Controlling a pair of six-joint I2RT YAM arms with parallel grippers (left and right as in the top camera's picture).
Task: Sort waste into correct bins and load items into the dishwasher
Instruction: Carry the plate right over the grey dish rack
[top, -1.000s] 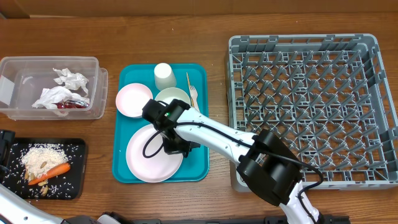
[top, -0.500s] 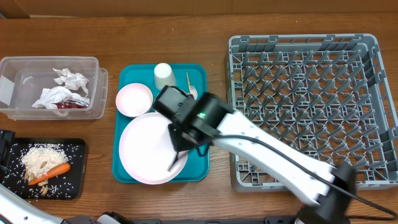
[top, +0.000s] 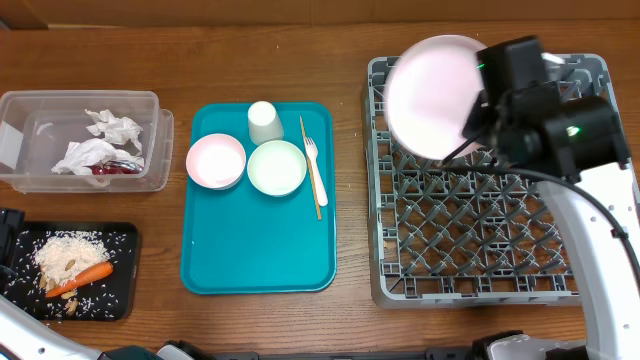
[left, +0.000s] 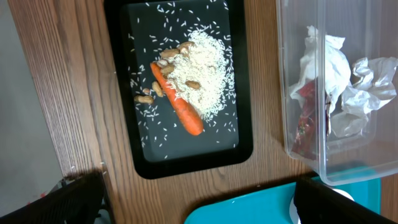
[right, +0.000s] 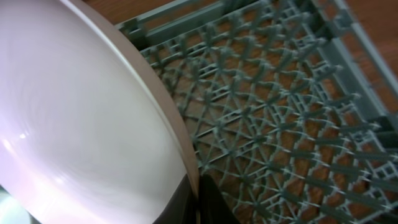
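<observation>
I will lower my right gripper toward the rack's far middle (top: 484, 158) (right: 249, 106), set the plate's edge among the empty pegs below the raised plate, and let go of the plate's rim.
My right gripper (top: 472, 124) is shut on the rim of a large pale pink plate (top: 432, 92), holding it tilted above the far left part of the grey dishwasher rack (top: 500, 240). In the right wrist view the plate (right: 81, 118) fills the left side, and the gripper (right: 196, 200) pinches its edge over the lattice (right: 280, 112). My left gripper (left: 202, 205) is open and holds nothing; it hangs above the table edge near the black tray (left: 134, 124). That tray holds rice (left: 202, 74) and a carrot piece (left: 177, 106). The clear tub (top: 30, 130) holds napkins (top: 100, 140) and a red wrapper (top: 115, 168).
The teal tray (top: 258, 250) carries a pink bowl (top: 215, 160), a pale bowl (top: 277, 167), a white cup (top: 264, 122), a fork (top: 318, 185) and a wooden stick (top: 304, 135). The rack's pegs stand upright across its floor.
My right arm lifted the large plate off the teal tray and carried it right, up over the rack. The pale bowl now shows fully. The left arm has not moved.
</observation>
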